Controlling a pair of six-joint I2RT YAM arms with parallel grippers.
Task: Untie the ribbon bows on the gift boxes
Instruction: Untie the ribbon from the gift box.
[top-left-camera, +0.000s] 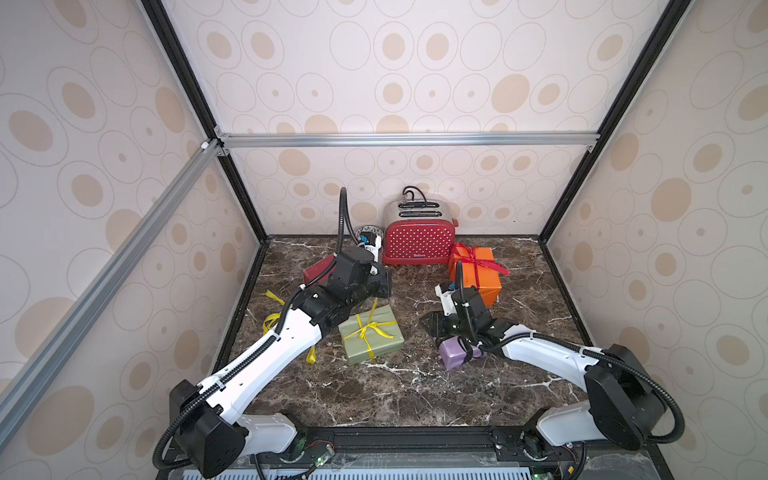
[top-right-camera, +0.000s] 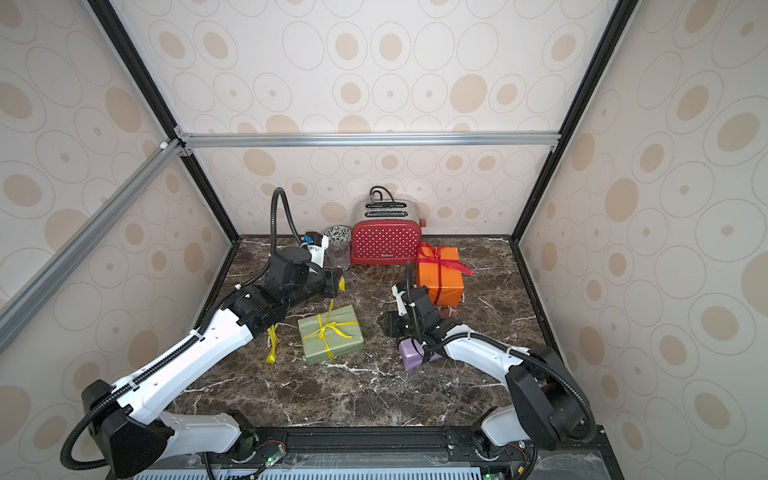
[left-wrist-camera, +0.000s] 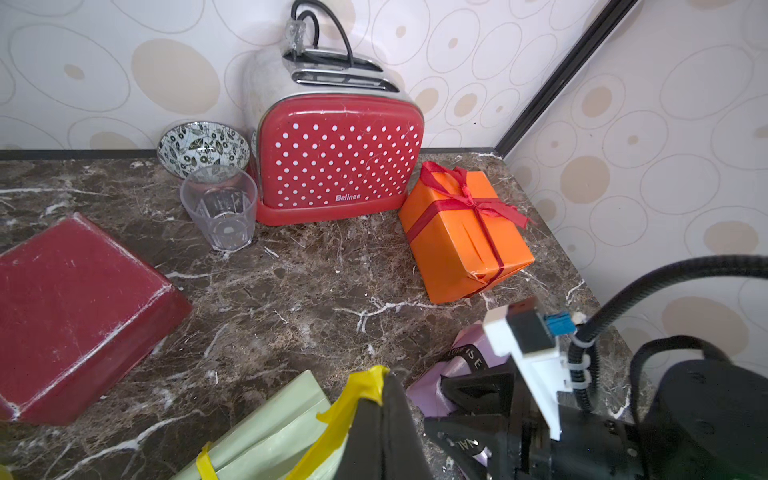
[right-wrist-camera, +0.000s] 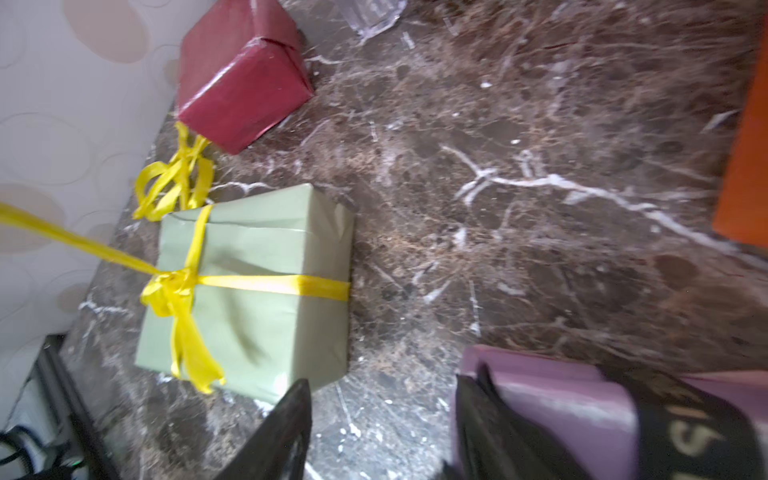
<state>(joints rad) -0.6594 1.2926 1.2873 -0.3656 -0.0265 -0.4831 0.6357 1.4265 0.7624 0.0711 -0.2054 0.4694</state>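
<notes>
The ribbon's loose end goes over the dark red box (top-left-camera: 318, 269) beside it next, away from the orange box (top-left-camera: 476, 274). My left gripper then releases it, once the bow has been pulled undone.
My left gripper (left-wrist-camera: 384, 388) is shut on a tail of the yellow ribbon (left-wrist-camera: 357, 395). That tail runs taut up from the bow (top-left-camera: 370, 328) on the olive green box (top-left-camera: 371, 334). My right gripper (right-wrist-camera: 382, 424) is open just left of the lilac box (right-wrist-camera: 561, 395), one finger (right-wrist-camera: 478, 415) against its end. A black lettered ribbon (right-wrist-camera: 685, 436) wraps that box. The orange box (top-left-camera: 476, 274) carries a tied red bow (top-left-camera: 469, 255). The dark red box (left-wrist-camera: 75, 311) is bare, with a loose yellow ribbon (right-wrist-camera: 174, 183) lying beside it.
A red white-dotted toaster (top-left-camera: 417, 241) stands at the back wall, with a patterned bowl (left-wrist-camera: 203, 145) and a clear cup (left-wrist-camera: 220, 212) to its left. Walls close in the marble table (top-left-camera: 374, 395) on three sides.
</notes>
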